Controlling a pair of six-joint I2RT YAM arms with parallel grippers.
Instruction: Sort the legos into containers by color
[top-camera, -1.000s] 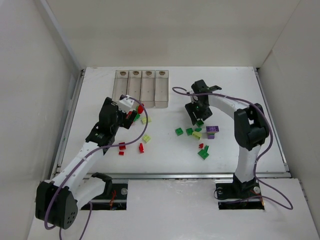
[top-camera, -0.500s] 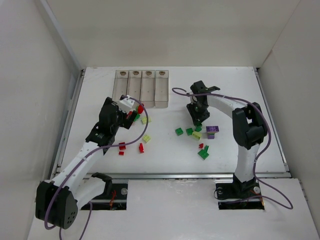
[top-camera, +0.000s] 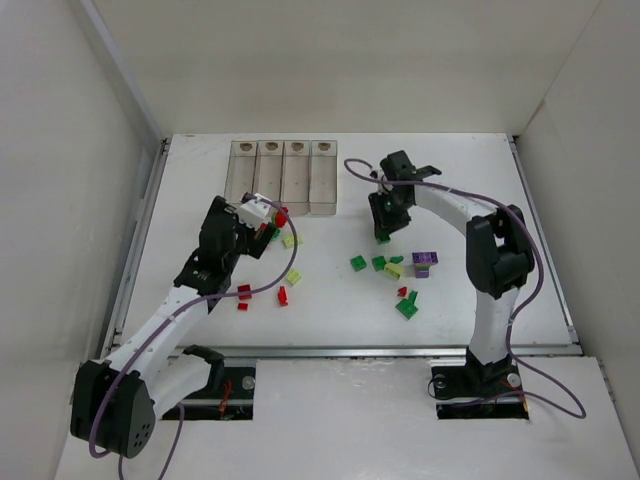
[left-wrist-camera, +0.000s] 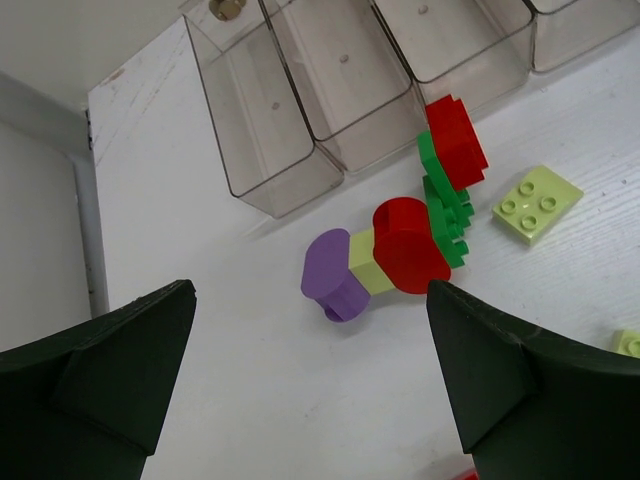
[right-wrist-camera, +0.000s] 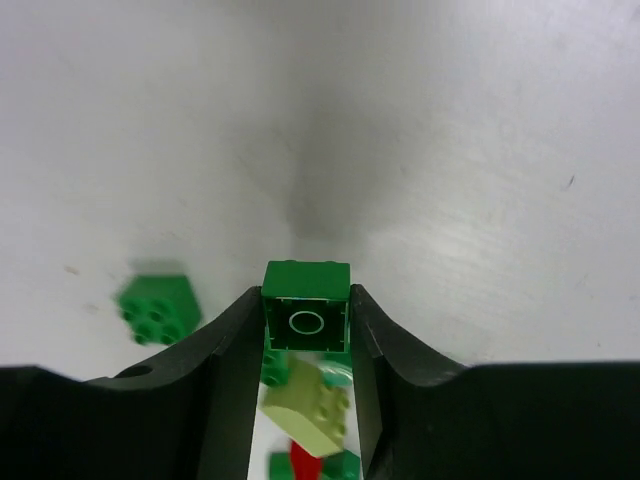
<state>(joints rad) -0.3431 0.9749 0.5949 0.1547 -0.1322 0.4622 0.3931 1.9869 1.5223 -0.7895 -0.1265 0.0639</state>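
Observation:
I will next carry the green lego with my right gripper over the nearest empty bin (top-camera: 322, 182) and release it. The bin is outward of the gripper and to its left in the top view.
The containers (top-camera: 284, 175) are clear bins joined in a row at the back left; their near ends show in the left wrist view (left-wrist-camera: 300, 110). My right gripper (top-camera: 383, 224) is shut on a green lego (right-wrist-camera: 306, 308) and holds it above the table, right of the bins. My left gripper (top-camera: 262, 222) is open over a cluster of legos: a purple one (left-wrist-camera: 335, 275), a pale one (left-wrist-camera: 364, 262), two red ones (left-wrist-camera: 410, 243) and a green one (left-wrist-camera: 447, 207) in front of the bins. Nothing sits between its fingers (left-wrist-camera: 310, 296).
Loose legos lie mid-table: green ones (top-camera: 357, 263), a purple stack (top-camera: 424, 260), a pale brick (top-camera: 293, 277), red bricks (top-camera: 243, 293). Below the held brick I see a pale lego (right-wrist-camera: 305, 405) and a green one (right-wrist-camera: 158, 307). White walls ring the table.
My right gripper has closed on the green lego and moved it up and back-left, away from the pile. The left arm has barely shifted.

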